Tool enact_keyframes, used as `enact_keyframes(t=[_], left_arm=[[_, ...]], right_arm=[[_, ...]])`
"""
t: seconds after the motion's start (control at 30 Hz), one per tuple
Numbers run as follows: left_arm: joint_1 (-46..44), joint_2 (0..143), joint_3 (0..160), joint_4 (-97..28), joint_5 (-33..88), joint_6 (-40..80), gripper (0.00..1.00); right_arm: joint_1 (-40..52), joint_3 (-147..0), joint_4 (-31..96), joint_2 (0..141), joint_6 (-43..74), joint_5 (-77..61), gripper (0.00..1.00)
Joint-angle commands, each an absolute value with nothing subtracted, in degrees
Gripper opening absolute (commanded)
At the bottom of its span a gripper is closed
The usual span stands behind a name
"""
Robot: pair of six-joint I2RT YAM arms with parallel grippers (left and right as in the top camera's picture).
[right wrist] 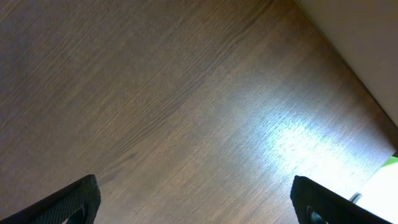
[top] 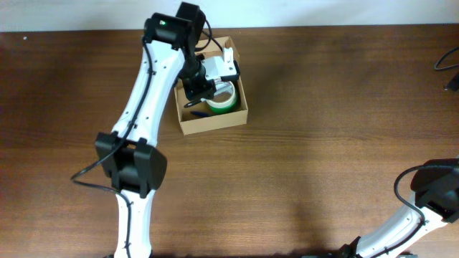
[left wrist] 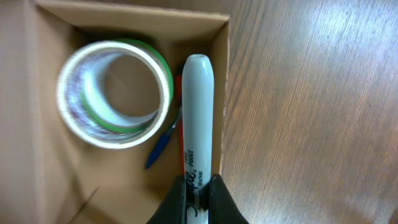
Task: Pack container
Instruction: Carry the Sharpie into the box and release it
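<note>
The robot's left gripper needs to lower the white marker beside the blue pen, because the tape roll (left wrist: 115, 93) leaves a narrow strip (left wrist: 176, 138) next to the side of the box.
The container, a tan cardboard box (top: 215, 123), stands open at the back middle of the table; it also shows in the left wrist view (left wrist: 37, 118). Inside lie a green tape roll (left wrist: 115, 93), a blue pen (left wrist: 163, 142) and something red beside it. My left gripper (left wrist: 198, 186) is shut on a white marker (left wrist: 198, 118) and holds it above the box, along its right wall. From overhead the left gripper (top: 195, 92) hangs over the box. My right gripper (right wrist: 196, 199) is open and empty over bare wood at the table's front right.
The brown wooden table (top: 323, 158) spreads around the box. The box's flap (top: 228, 50) stands at its far side. A dark cable (top: 448, 61) lies at the far right edge. The table's edge and a pale floor (right wrist: 367, 37) show in the right wrist view.
</note>
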State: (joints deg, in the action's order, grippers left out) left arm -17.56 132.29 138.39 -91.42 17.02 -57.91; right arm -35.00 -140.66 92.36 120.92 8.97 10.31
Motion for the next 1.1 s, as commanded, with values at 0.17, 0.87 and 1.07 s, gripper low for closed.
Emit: enact_keyframes(t=[0.17, 0.87, 1.07], left_arm=[[-18.31, 138.96, 138.63, -93.19, 18.2, -59.7, 0.02], [-19.46, 140.05, 131.28, -89.8, 16.73, -59.68, 0.05], [-19.46, 139.94, 131.39, -87.39, 16.71, -54.46, 0.67]], right_arm=[[-34.89, -140.62, 92.29, 120.33, 9.02, 11.0, 0.99], [-34.89, -140.62, 92.29, 120.33, 9.02, 11.0, 0.99], [-34.89, -140.62, 92.31, 120.33, 9.02, 11.0, 0.99]])
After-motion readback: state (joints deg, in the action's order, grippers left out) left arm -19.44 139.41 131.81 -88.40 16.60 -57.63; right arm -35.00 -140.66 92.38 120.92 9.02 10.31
